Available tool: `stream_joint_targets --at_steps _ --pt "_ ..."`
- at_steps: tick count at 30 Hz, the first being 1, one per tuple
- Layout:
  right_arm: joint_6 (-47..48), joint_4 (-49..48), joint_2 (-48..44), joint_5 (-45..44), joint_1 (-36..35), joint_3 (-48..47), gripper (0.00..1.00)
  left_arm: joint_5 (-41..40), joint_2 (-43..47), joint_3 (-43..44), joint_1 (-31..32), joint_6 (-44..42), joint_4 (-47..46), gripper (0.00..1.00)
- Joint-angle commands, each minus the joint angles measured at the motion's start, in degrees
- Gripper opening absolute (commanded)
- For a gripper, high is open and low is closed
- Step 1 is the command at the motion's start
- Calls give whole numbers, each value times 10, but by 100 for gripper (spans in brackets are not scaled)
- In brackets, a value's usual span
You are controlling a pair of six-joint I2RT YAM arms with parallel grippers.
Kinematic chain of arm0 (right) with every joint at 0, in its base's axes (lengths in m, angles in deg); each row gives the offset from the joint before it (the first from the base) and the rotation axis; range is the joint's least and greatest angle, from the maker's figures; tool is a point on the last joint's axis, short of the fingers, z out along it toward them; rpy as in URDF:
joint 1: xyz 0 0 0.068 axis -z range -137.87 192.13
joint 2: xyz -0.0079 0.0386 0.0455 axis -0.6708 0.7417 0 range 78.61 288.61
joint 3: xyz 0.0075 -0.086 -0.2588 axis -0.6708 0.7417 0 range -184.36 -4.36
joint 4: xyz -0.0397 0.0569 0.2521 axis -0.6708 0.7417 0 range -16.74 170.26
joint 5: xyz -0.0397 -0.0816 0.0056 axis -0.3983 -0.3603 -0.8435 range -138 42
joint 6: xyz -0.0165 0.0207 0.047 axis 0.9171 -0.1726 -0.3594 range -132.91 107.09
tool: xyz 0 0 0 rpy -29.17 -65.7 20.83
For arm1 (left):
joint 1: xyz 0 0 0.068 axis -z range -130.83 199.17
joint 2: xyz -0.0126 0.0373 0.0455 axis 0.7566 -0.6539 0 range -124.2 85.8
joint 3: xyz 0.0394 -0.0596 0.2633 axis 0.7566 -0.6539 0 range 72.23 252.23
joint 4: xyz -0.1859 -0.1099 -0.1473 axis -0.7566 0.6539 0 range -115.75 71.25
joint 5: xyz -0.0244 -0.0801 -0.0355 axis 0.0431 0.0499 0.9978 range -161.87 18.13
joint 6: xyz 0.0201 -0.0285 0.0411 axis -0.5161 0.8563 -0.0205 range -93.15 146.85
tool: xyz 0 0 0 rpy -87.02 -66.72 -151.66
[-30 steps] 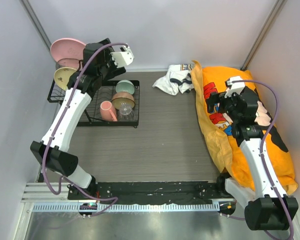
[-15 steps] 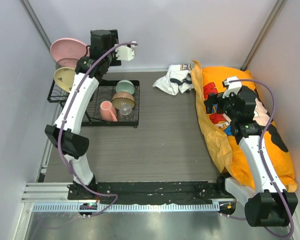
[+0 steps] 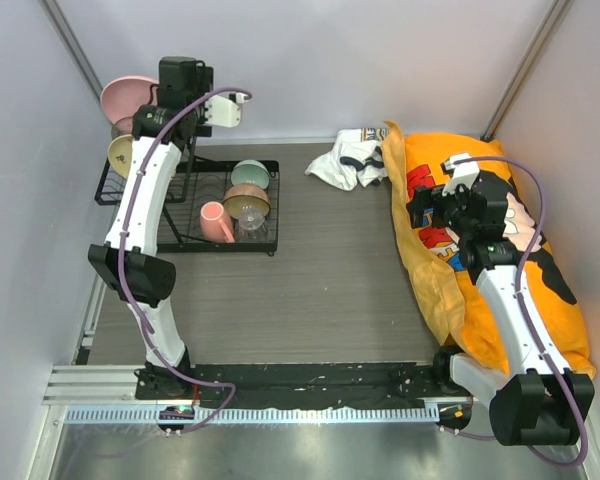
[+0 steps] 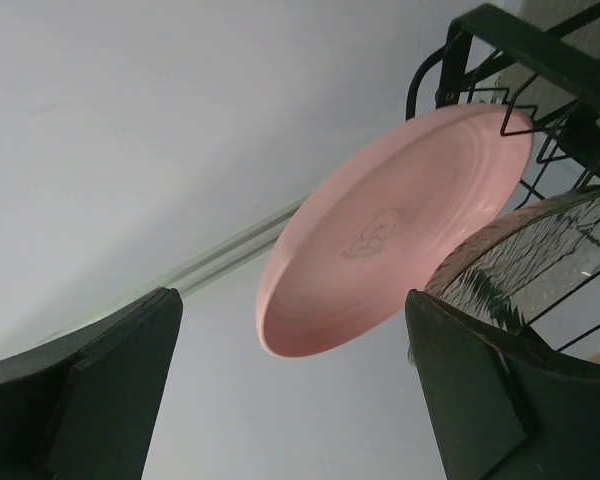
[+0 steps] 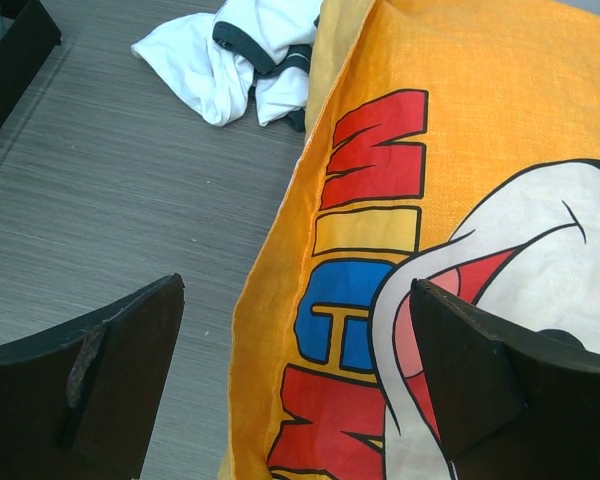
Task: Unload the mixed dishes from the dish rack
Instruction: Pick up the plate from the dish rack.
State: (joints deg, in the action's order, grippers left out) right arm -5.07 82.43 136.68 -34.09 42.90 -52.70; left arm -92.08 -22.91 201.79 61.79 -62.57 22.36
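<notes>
My left gripper needs to slide to the left in the top view and close on the pink plate's nearest rim, as the plate stands that way from it.
The black wire dish rack (image 3: 185, 238) stands at the left of the table. A large pink plate (image 3: 128, 95) and a tan shallow dish (image 3: 119, 153) lean upright at its back left. A pink mug (image 3: 216, 221), a clear glass cup (image 3: 251, 230) and a mint-green bowl (image 3: 250, 174) sit in its lower tray. My left gripper (image 3: 167, 88) is raised beside the pink plate. In the left wrist view the pink plate (image 4: 400, 220) stands just ahead of my open left gripper (image 4: 290, 400), untouched. My right gripper (image 3: 430, 210) hangs open and empty over the orange bag.
A large orange printed bag (image 3: 500, 250) lies along the right side, seen as the orange bag (image 5: 460, 150) under the right gripper (image 5: 290, 390). A white crumpled cloth (image 3: 345, 160) lies at the back centre. Grey walls close in left, right and behind. A brownish bowl (image 3: 245, 200) also sits in the rack.
My left arm has swung left and back, bringing its gripper from above the rack's middle to beside the pink plate. The right arm has shifted slightly left.
</notes>
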Motion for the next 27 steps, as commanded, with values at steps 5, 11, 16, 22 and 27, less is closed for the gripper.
stream_joint_targets --at_steps 5,11,16,22,27 --pt "10 -6 5 6 2 -27 100 13 -31 49 -37 -43 -6 100" --pt "15 -5 13 5 2 -28 100 3 -68 83 -49 -81 -9 100" --pt "19 -1 19 5 2 -30 100 6 -84 90 -50 -98 -36 98" --pt "22 2 25 9 2 -31 100 -3 -97 90 -50 -106 -55 86" --pt "23 6 29 9 2 -33 100 -14 -92 82 -51 -109 -56 74"
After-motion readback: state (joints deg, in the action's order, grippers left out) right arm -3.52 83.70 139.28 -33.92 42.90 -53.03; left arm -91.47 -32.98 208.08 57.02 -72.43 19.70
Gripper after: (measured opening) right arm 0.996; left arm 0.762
